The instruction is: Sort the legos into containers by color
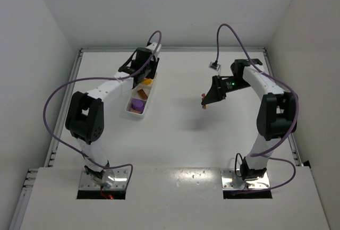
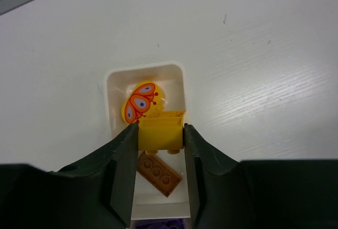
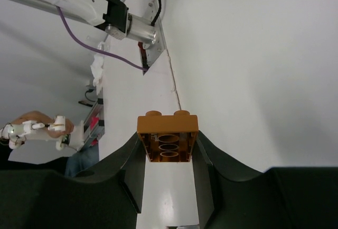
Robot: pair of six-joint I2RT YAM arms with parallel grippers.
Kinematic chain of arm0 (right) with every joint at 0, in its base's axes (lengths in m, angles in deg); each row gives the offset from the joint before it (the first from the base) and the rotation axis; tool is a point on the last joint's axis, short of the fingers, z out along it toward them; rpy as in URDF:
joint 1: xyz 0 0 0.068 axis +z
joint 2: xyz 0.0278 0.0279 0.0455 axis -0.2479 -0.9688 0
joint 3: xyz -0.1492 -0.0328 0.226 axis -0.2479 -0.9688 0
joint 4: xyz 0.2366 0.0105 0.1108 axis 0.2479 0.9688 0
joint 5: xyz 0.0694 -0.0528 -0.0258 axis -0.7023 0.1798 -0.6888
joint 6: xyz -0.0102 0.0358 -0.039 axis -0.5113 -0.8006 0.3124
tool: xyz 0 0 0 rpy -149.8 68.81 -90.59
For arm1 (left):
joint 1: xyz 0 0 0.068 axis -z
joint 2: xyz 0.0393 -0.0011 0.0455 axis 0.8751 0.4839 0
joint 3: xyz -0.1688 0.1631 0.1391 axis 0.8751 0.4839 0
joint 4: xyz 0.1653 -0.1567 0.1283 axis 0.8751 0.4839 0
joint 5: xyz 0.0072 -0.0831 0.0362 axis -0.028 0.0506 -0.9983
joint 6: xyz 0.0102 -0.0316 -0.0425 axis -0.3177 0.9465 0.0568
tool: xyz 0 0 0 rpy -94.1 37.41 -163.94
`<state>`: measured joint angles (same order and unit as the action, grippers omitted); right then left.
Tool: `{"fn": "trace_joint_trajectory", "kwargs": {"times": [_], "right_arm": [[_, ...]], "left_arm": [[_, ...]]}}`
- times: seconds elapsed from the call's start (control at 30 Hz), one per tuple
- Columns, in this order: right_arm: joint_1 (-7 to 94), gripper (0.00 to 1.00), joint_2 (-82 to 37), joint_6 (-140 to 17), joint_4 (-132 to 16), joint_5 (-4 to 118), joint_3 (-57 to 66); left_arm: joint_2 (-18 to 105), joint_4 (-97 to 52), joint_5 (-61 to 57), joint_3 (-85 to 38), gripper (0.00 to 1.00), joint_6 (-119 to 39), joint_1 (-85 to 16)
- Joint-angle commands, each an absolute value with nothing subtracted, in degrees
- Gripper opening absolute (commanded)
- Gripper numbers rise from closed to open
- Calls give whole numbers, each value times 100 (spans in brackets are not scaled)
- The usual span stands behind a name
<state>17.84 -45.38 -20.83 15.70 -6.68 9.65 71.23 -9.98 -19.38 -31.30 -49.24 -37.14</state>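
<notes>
Next, the left gripper lowers over the tray's far section, then releases the yellow lego beside the butterfly piece.
The white tray lies at the back left of the table. My left gripper is shut on a yellow lego and holds it over the tray's far compartment, where a round yellow piece with a butterfly print lies. A brown-orange lego lies in the middle compartment and a purple lego in the near one. My right gripper is shut on a brown-orange lego and holds it in the air right of the table's middle.
A small white camera on a purple cable sits on the right arm above the table. Walls close the table at the back and both sides. Purple cables loop off both arms.
</notes>
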Motion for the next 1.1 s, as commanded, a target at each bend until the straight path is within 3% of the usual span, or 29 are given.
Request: {"fn": "trace_joint_trajectory", "kwargs": {"times": [0.0, 0.57, 1.0, 1.07], "right_arm": [[1752, 2, -4307, -2099, 1367, -892, 951], [1752, 2, -4254, -2099, 1367, -892, 899], [1752, 2, -4360, -2099, 1367, -892, 899], [1752, 2, -4412, -2099, 1367, -892, 951]], "left_arm": [[7218, -1205, -2206, -3523, 0, -4841, -3874], [8115, -678, -2119, -4147, 0, -4779, -4032], [8457, -282, -1635, -4411, 27, -4550, -4032], [8457, -282, -1574, -4411, 37, -4550, -4032]]}}
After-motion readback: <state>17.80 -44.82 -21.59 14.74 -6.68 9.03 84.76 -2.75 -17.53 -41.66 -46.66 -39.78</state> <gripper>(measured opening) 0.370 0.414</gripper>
